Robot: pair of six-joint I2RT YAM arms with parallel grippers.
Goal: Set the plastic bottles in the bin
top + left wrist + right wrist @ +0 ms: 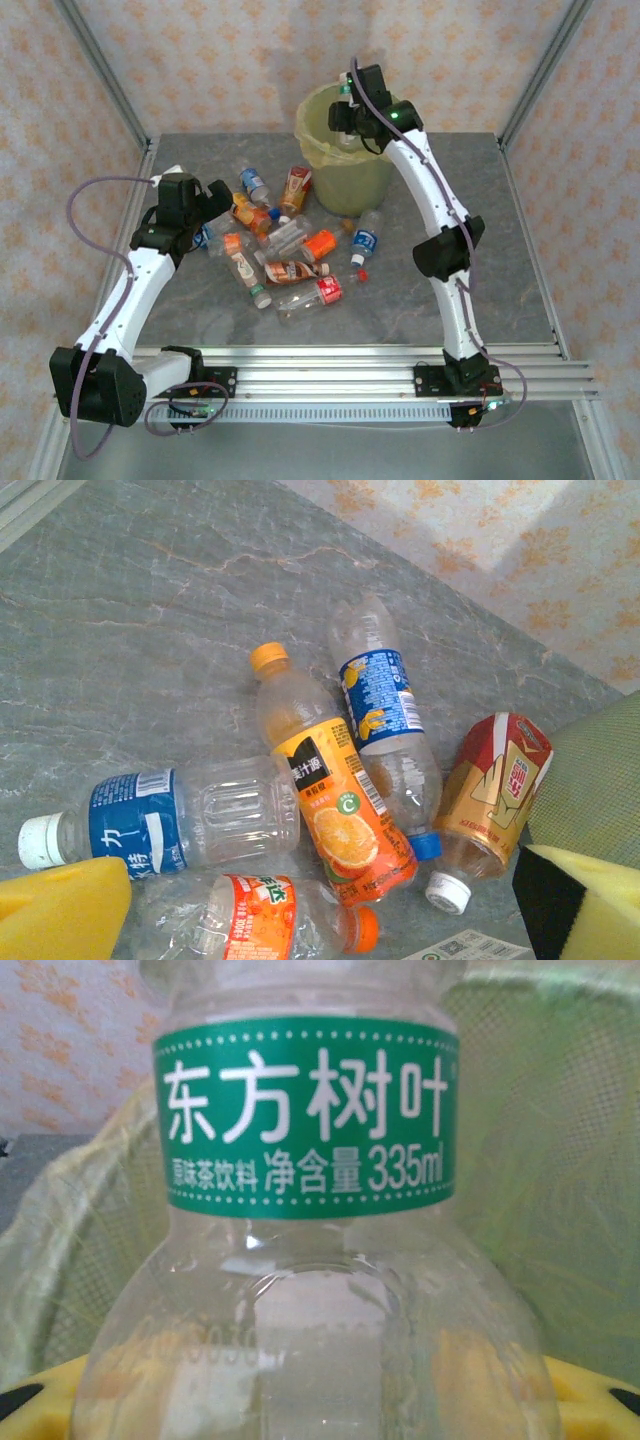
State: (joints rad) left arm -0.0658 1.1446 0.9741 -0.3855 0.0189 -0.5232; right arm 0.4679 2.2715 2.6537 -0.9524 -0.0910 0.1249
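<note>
The bin's lined opening (321,113) is below, so my right gripper should next tilt downward, go down past the bin's rim and release the clear bottle inside.
My right gripper (346,118) hangs over the bin (345,182), a pale yellow-green bucket with a yellowish liner. It is shut on a clear bottle with a green label (305,1120); the liner (565,1160) shows behind the bottle. Several plastic bottles lie in a heap on the table's middle (290,255). My left gripper (207,218) stands open above the heap's left side, nothing between its yellow pads (60,910). Under it lie an orange-juice bottle (335,800), a blue-label bottle (380,695), a red-and-gold bottle (495,790), a white-capped blue bottle (150,820) and an orange-label bottle (255,915).
A blue-label bottle (365,240) lies just in front of the bin, and a red-label bottle with a red cap (362,273) lies nearer the front. Aluminium rails (350,365) run along the near edge. Frame posts and patterned walls close in the grey marbled table (480,270).
</note>
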